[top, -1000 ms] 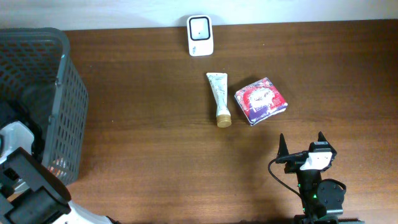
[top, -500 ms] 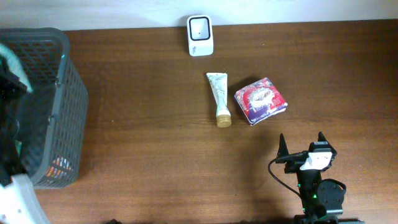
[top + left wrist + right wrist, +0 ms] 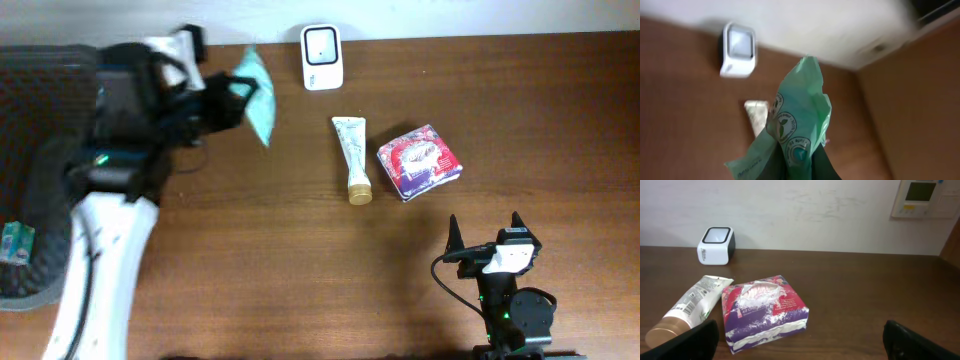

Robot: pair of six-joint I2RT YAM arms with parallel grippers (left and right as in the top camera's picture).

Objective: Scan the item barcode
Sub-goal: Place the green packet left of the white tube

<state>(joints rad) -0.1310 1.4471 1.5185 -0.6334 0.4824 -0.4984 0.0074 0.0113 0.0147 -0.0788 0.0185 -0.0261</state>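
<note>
I will next move my left gripper across and down, and release the packet [image 3: 252, 97] on the bare tabletop [image 3: 320, 180] beside the white tube, to the tube's left in the overhead view.
My left gripper [image 3: 232, 102] is shut on a crinkled light-green packet [image 3: 252, 97], held in the air left of the white barcode scanner [image 3: 322, 57] at the table's far edge. In the left wrist view the packet [image 3: 800, 115] rises from between the dark fingers [image 3: 826, 165], with round printed logos facing the camera and the scanner [image 3: 739, 50] beyond it to the left. No barcode shows on the packet. My right gripper [image 3: 485, 235] rests open near the front edge, its jaws wide apart with nothing between them [image 3: 802, 341].
A white tube with a gold cap [image 3: 352, 158] and a red-and-purple soft pack [image 3: 419, 161] lie mid-table, right of the scanner's line. The grey basket [image 3: 20, 290] stands at the left edge, partly covered by my left arm. A panel [image 3: 922, 197] hangs on the wall.
My left arm has swung up out of the basket and rightwards, carrying the green packet toward the scanner. The right arm has not moved.
</note>
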